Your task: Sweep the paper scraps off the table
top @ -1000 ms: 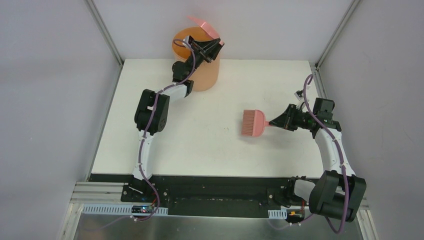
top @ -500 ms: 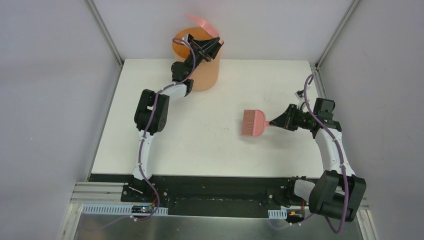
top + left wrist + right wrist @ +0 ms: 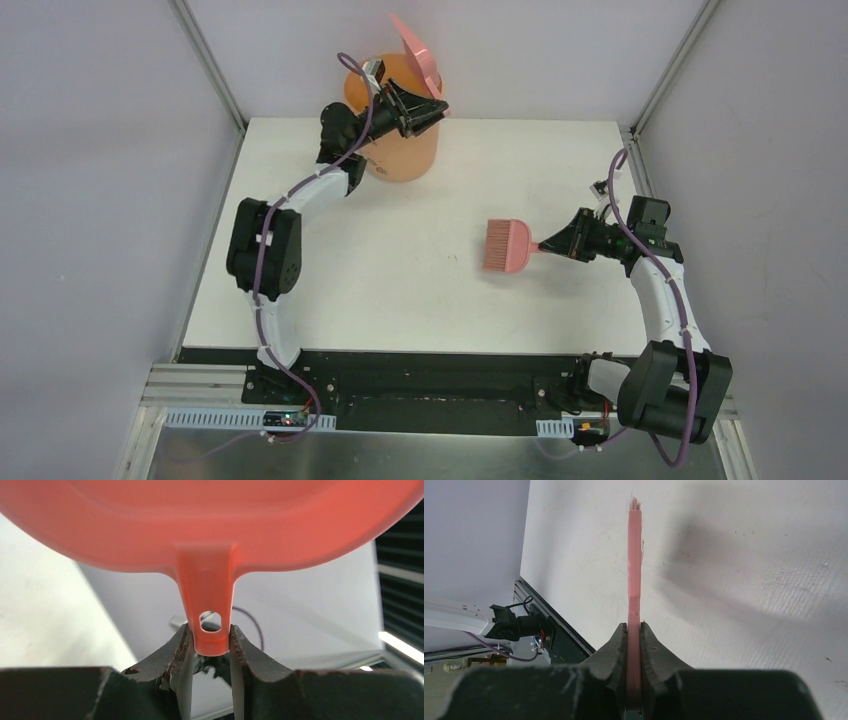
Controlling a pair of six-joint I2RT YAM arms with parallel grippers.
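Next, my right gripper moves down and back to release the brush [image 3: 507, 246] on the bare near tabletop. That spot lies below the gripper, to its left in the top view.
No paper scraps show on the white table [image 3: 400, 290] in any view. My left gripper [image 3: 425, 108] is shut on the handle of the pink dustpan [image 3: 413, 45]. The pan stands tilted steeply on edge over the orange bucket [image 3: 405, 150] at the back. In the left wrist view the handle [image 3: 209, 605] sits pinched between the fingers of the left gripper [image 3: 210, 642]. My right gripper [image 3: 556, 243] is shut on the handle of the pink brush [image 3: 507, 246], whose bristles point left over the table's right half. The brush [image 3: 634, 555] is seen edge-on in the right gripper [image 3: 634, 630].
The orange bucket stands at the table's back edge, left of centre. Grey walls and metal posts [image 3: 212, 70] frame the table. A black base strip [image 3: 430, 370] runs along the near edge.
The left arm has swung its elbow out to the left and tipped the dustpan up more steeply over the bucket. The right arm and brush have not moved.
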